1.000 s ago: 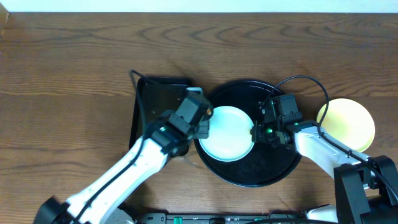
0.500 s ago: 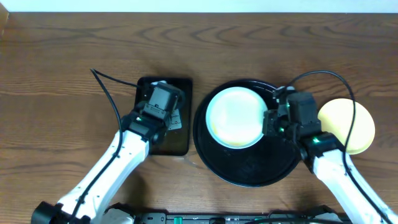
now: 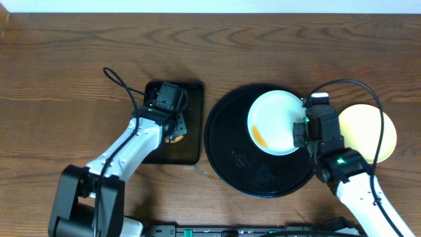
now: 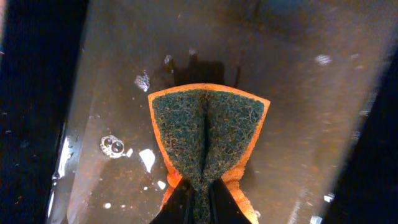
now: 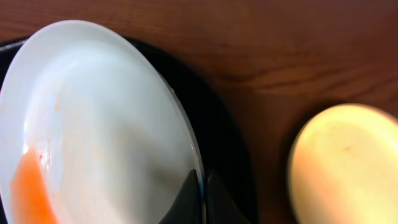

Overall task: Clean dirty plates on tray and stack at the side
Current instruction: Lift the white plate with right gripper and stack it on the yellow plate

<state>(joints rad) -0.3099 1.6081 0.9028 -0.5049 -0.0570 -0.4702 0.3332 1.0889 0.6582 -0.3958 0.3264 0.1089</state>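
Observation:
I need to lift my right gripper, move it across and lower it onto the pale yellow plate [image 3: 370, 131] [image 5: 349, 165]. The plate is to the gripper's right in the overhead view, clear of the tray.
My right gripper [image 3: 300, 131] is shut on the right rim of a white plate [image 3: 276, 118] with an orange smear [image 3: 258, 137]. It holds the plate over the far right part of the round black tray [image 3: 243, 164]. In the right wrist view the jaws [image 5: 202, 194] pinch the plate's rim [image 5: 93, 118]. A pale yellow plate [image 3: 370, 131] lies on the table to the right, also in the right wrist view [image 5: 348, 168]. My left gripper [image 3: 172, 122] is shut on an orange sponge with a green pad [image 4: 208, 130]. A third plate is not in view.
The left gripper holds the sponge over a small rectangular black tray [image 3: 192, 148], whose wet floor [image 4: 298, 124] shows droplets and bubbles. Wooden table [image 3: 66, 79] lies all around. A black cable [image 3: 122, 82] loops behind the left arm.
The left gripper went left from the round tray to the rectangular tray with the sponge. The right gripper carried the plate right; an orange smear now shows on it.

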